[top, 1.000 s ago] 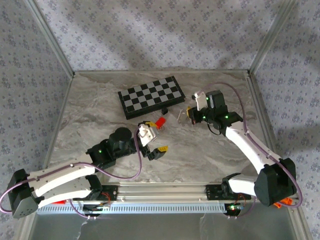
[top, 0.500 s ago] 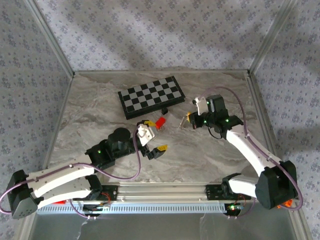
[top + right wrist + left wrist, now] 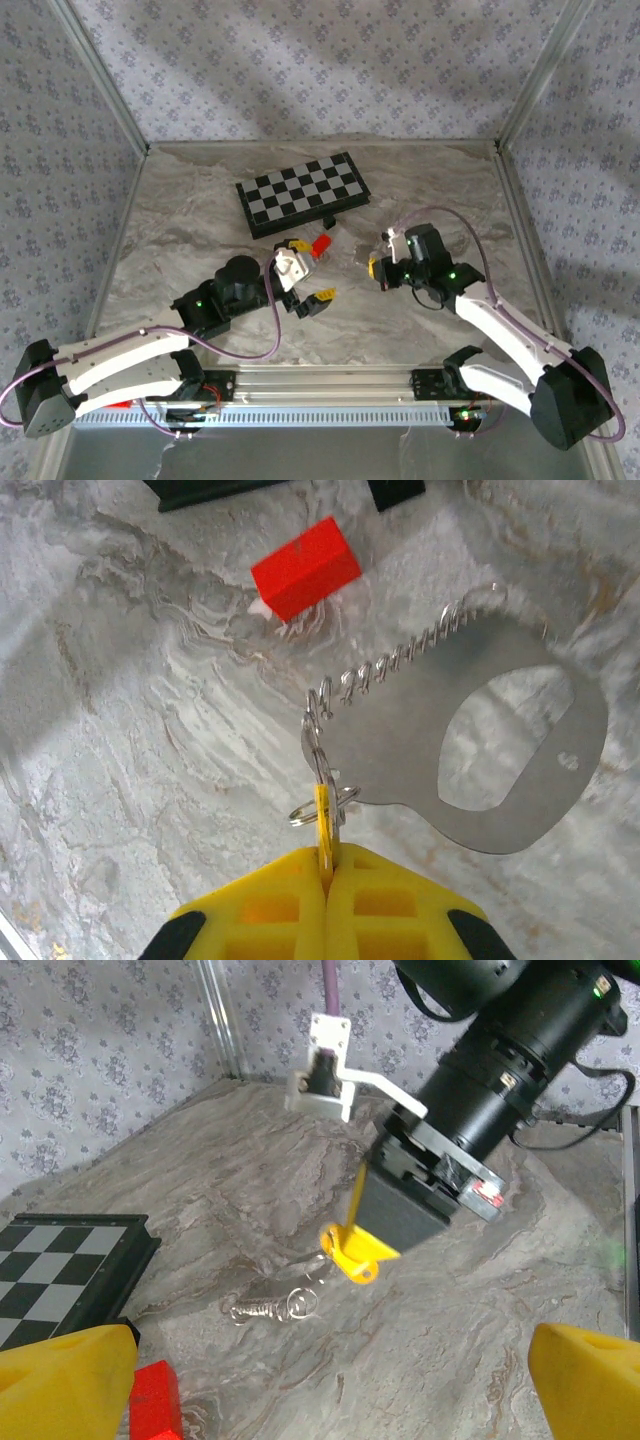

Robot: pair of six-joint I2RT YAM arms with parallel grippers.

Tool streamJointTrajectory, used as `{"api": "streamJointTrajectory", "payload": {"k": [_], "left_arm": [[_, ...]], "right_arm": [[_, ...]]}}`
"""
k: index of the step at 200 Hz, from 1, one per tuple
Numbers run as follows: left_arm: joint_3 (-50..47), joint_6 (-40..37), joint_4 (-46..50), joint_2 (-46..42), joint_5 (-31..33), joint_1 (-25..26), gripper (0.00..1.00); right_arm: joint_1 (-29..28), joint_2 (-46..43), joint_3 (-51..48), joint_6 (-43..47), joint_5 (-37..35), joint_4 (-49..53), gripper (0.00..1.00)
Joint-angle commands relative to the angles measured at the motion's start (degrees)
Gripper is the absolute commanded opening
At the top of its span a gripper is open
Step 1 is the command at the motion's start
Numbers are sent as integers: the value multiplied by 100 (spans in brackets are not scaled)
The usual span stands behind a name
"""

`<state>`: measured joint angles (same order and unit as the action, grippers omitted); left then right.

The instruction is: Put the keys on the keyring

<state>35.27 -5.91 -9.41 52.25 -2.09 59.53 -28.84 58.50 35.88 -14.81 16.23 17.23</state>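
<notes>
Next, my right gripper moves back and down onto the bare near marble and releases the key, because the split ring (image 3: 325,805) already joins the key to the plate.
My right gripper (image 3: 373,268) (image 3: 325,852) is shut on the thin yellow head of a key (image 3: 322,825). A small silvery split ring (image 3: 325,805) sits at that head. From it a link runs away to a metal plate with a row of small rings along its edge. The flat grey metal plate has a large hole (image 3: 520,780). In the left wrist view the plate (image 3: 255,1308) trails onto the marble below the right gripper's yellow fingertips (image 3: 352,1248). My left gripper (image 3: 308,272) (image 3: 325,1380) stands open a little to the left, with nothing between its fingers.
A small red block (image 3: 321,243) (image 3: 305,568) (image 3: 153,1400) lies just beyond the left gripper. The folded black-and-white chessboard (image 3: 302,193) (image 3: 60,1270) sits farther back. Patterned walls and metal posts close in the marble table (image 3: 180,230).
The right arm has moved nearer and to the left, carrying the key and plate towards the left gripper. The left arm has stayed still and open.
</notes>
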Motion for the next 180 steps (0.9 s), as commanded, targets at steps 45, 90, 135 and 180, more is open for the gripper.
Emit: {"api": "streamJointTrajectory", "payload": {"k": [45, 90, 135, 180], "left_arm": [[-90, 138, -315, 32, -84, -29, 100], [-190, 281, -518, 308, 30, -27, 100], [-258, 303, -656, 485, 149, -29, 100], [-275, 320, -800, 667, 223, -46, 100]], "right_arm": [[-846, -42, -956, -1315, -431, -786, 0], [-1118, -66, -1556, -1747, -573, -985, 0], [-1299, -354, -1930, -2038, -734, -851, 0], [-1426, -999, -2221, -2357, -952, -414, 3]]}}
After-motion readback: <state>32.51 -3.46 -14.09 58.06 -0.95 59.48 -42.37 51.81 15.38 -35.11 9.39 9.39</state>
